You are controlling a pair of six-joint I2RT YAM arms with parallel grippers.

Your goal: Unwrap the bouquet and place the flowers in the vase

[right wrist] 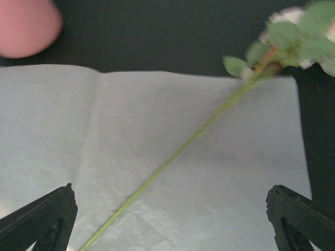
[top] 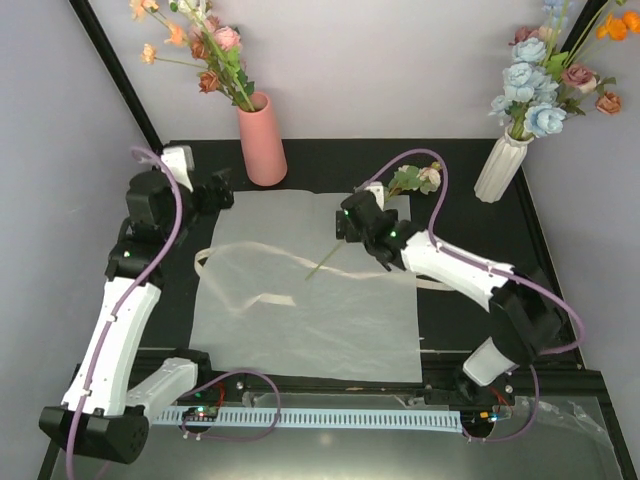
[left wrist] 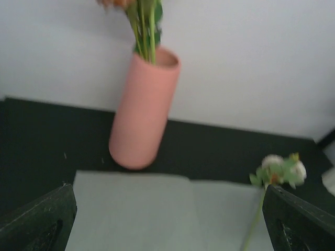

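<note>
The cream flower lies slantwise across the paper, well below the right gripper's open fingers, so the gripper will turn and go down onto the flower's upper stem near the leaves.
The salmon-pink vase [top: 262, 140] stands at the back left with several pink and peach flowers [top: 205, 45] in it. The bouquet's paper [top: 310, 300] lies spread flat, with its cream ribbon [top: 215, 265] loose under it. One cream flower [top: 425, 178] lies on the paper, its stem [top: 322, 265] pointing front left. My right gripper [top: 352, 215] hovers open over that stem [right wrist: 172, 154], fingers [right wrist: 42, 219] wide on either side. My left gripper [top: 215, 190] is open and empty beside the vase [left wrist: 144, 112], facing it.
A white ribbed vase [top: 500, 165] with blue and orange flowers stands at the back right. Black frame bars run along the back left corner [top: 115, 70]. A perforated white rail [top: 330, 415] lies along the table's near edge.
</note>
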